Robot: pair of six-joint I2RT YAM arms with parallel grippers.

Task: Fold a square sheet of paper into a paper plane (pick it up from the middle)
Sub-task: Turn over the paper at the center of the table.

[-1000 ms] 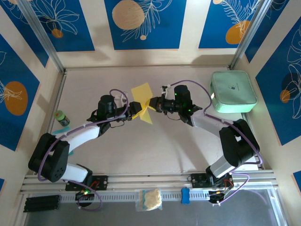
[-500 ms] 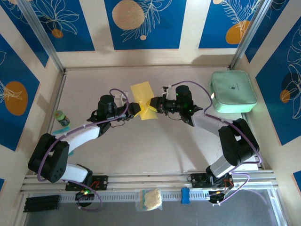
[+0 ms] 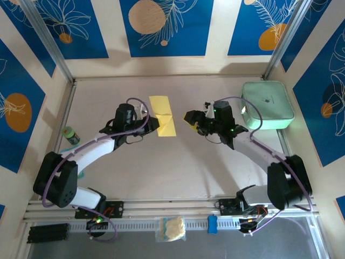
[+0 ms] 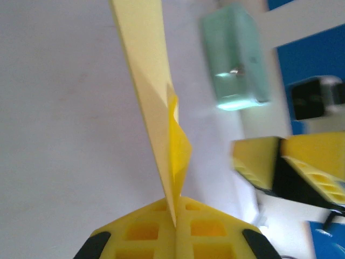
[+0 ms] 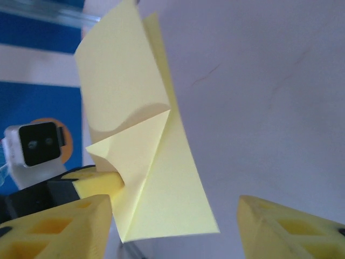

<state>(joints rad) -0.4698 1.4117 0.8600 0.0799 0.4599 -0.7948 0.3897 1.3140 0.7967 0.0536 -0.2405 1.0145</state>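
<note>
I will next turn my left gripper over and lower the sheet onto the bare tabletop below to release its edge, so that the turned-in triangle will face down.
The yellow square sheet of paper (image 3: 163,116) is folded into a narrow strip, with one near corner turned in as a triangle. It is at the table's middle, and the right wrist view has it broadside (image 5: 141,156). My left gripper (image 3: 153,123) is shut on the sheet's left edge. The left wrist view has the sheet edge-on (image 4: 156,113), rising out of the closed pads (image 4: 161,229). My right gripper (image 3: 190,118) stands open a little to the right of the sheet, apart from it. Its fingers (image 5: 59,226) are spread wide with nothing between them.
A mint-green rounded case (image 3: 268,104) sits at the back right. A small green bottle (image 3: 70,135) stands by the left wall. A cream wad in a clear bag (image 3: 172,227) and a blue piece (image 3: 212,224) lie on the near rail.
My right gripper has let go of the sheet, opened and drawn back to the right. My left gripper has shut on the sheet's left edge, and the sheet now sits lower and flatter.
</note>
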